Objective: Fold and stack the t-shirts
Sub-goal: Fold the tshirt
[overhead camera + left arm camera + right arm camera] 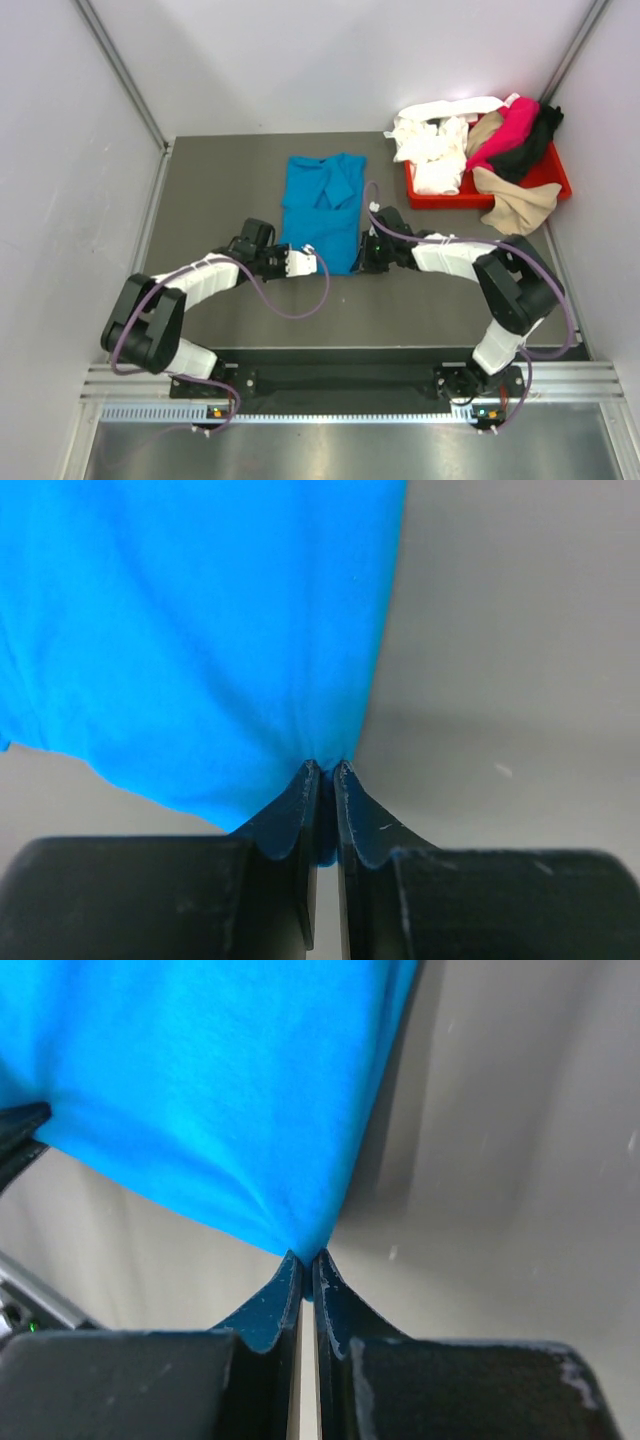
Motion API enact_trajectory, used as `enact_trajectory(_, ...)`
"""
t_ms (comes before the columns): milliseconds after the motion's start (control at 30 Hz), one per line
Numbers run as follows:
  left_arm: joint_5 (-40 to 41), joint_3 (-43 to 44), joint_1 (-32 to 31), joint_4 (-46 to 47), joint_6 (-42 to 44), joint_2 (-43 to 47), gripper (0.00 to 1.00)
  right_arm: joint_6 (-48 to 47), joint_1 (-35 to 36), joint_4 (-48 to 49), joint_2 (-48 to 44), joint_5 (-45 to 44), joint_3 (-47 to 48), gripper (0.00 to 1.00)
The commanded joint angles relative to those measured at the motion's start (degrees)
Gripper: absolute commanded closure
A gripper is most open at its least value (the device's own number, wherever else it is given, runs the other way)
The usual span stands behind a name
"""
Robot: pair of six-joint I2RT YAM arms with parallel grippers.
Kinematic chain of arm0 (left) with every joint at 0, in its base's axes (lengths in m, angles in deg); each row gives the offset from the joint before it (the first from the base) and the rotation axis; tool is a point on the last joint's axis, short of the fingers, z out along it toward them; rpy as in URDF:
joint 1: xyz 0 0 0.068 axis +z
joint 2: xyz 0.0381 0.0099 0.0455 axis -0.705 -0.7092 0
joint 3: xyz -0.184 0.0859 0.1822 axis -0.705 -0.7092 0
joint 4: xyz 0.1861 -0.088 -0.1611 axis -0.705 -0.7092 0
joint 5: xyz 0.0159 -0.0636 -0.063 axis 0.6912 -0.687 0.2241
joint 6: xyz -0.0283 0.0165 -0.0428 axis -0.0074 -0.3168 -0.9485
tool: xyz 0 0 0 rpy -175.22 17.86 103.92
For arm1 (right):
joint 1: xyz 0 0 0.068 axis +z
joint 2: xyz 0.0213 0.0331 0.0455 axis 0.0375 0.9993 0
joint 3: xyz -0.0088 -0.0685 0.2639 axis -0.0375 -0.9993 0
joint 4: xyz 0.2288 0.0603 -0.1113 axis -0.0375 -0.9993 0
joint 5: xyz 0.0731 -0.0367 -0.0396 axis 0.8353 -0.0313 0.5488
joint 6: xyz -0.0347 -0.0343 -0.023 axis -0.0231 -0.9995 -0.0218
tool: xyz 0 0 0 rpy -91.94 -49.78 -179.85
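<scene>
The t-shirt's body is still unfolded, so my left gripper should next move up and outward, pull the held hem over the t-shirt to its far shoulder [292, 162], and let go.
The bright blue t-shirt [320, 205] lies flat in the middle of the table, with a sleeve folded in near its top. My left gripper [305, 262] is shut on its near left hem corner. In the left wrist view the gripper [326, 768] pinches blue cloth [200, 630] between its tips. My right gripper [365, 250] holds the near right corner, and in the right wrist view it [305, 1257] is shut on a point of the shirt [220, 1090]. White [430, 140], magenta [510, 125], black [530, 145] and tan [515, 200] t-shirts are heaped at the back right.
The red tray [548, 178] at the back right holds the heaped shirts, with the tan one spilling over its front edge. Grey walls close in the table on the left, right and back. The dark tabletop [220, 180] lies bare to the left of the blue shirt.
</scene>
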Motion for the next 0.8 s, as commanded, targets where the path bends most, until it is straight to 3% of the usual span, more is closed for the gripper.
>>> enact_trajectory(0,0.69,-1.76,0.18,-10.37,-3.93,6.44,1.0,-2.26,2.43,-5.54,-5.85,0.75,-2.6,1.0)
enact_trajectory(200,-2.83,-1.24,-0.35,-28.28,-8.94,16.38,1.0,2.04,8.85,-11.69,-18.06,-0.03,-9.02,1.0)
enact_trajectory(400,-3.62,6.05,-0.18,-44.55,-14.39,18.51,1.0,8.19,15.71,-17.86,-28.35,0.84,-10.26,1.0)
enact_trajectory(533,-0.37,13.51,1.05,-40.81,-21.68,16.67,1.0,5.58,10.28,-19.0,-30.74,2.42,-8.51,1.0)
enact_trajectory(767,1.83,25.9,3.86,-25.42,-28.46,4.64,1.0,-5.41,-5.19,-16.47,-18.81,1.72,2.28,1.0)
